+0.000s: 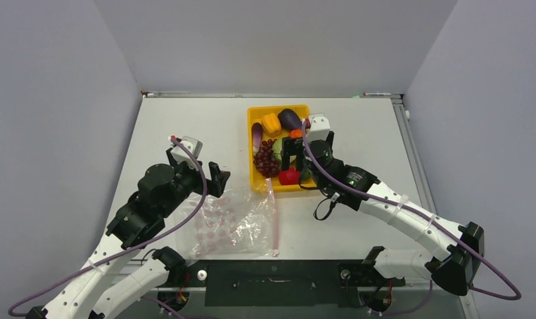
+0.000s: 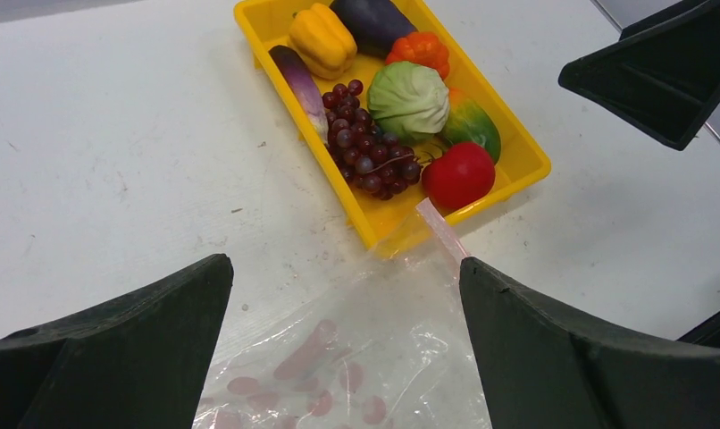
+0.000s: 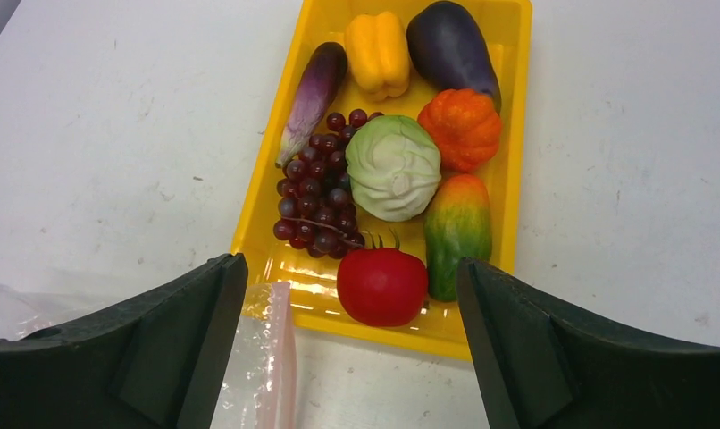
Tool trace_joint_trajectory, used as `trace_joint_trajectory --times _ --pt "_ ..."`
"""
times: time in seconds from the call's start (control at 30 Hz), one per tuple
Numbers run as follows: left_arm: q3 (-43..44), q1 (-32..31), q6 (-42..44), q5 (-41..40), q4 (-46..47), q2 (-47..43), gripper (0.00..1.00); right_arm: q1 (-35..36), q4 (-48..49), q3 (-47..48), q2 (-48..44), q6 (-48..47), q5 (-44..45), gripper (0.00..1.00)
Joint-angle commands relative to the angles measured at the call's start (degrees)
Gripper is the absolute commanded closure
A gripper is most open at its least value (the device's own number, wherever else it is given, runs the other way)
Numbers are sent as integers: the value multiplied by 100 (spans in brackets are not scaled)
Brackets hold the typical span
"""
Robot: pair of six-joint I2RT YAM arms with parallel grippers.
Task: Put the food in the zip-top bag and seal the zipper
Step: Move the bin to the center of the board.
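Observation:
My right gripper moves across and down onto the tray's rim beside the grapes next, below it and to its left in the top view.
The food lies in a yellow tray point(image 1: 252, 143): dark red grapes point(image 3: 321, 201), a red tomato point(image 3: 381, 286), a pale green cabbage point(image 3: 392, 168), a yellow pepper point(image 3: 379, 52), two purple eggplants point(image 3: 450, 45), an orange piece point(image 3: 464, 127) and a green-orange piece point(image 3: 457, 232). The zip-top bag point(image 1: 232, 226) lies flat and empty just in front of the tray, its pink zipper point(image 1: 273, 219) running along its right edge. My left gripper point(image 2: 343, 264) hovers open above the bag point(image 2: 374, 357). Over the tray's near end my right gripper point(image 3: 350, 264) is open, the tomato below its fingers.
Grey walls enclose the white table point(image 1: 372, 133) on three sides. The zipper end point(image 2: 441, 228) nearly touches the tray's near corner. One finger of the right gripper point(image 2: 660, 80) shows in the left wrist view. Both arm bases sit at the near edge.

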Motion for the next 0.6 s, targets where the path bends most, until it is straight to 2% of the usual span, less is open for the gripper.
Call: trace_joint_trajectory --times 0.0,0.17,0.37,0.57 --pt "225 47 19 25 98 -27 4 34 89 395 231 35 -183 10" --pt "234 55 1 -46 67 -20 4 44 24 643 522 39 -331 10" --pt "252 84 -12 -180 -9 12 4 41 384 603 576 -151 -766 10" --pt "274 115 -51 -319 -98 49 4 107 424 866 1015 -162 -804 9"
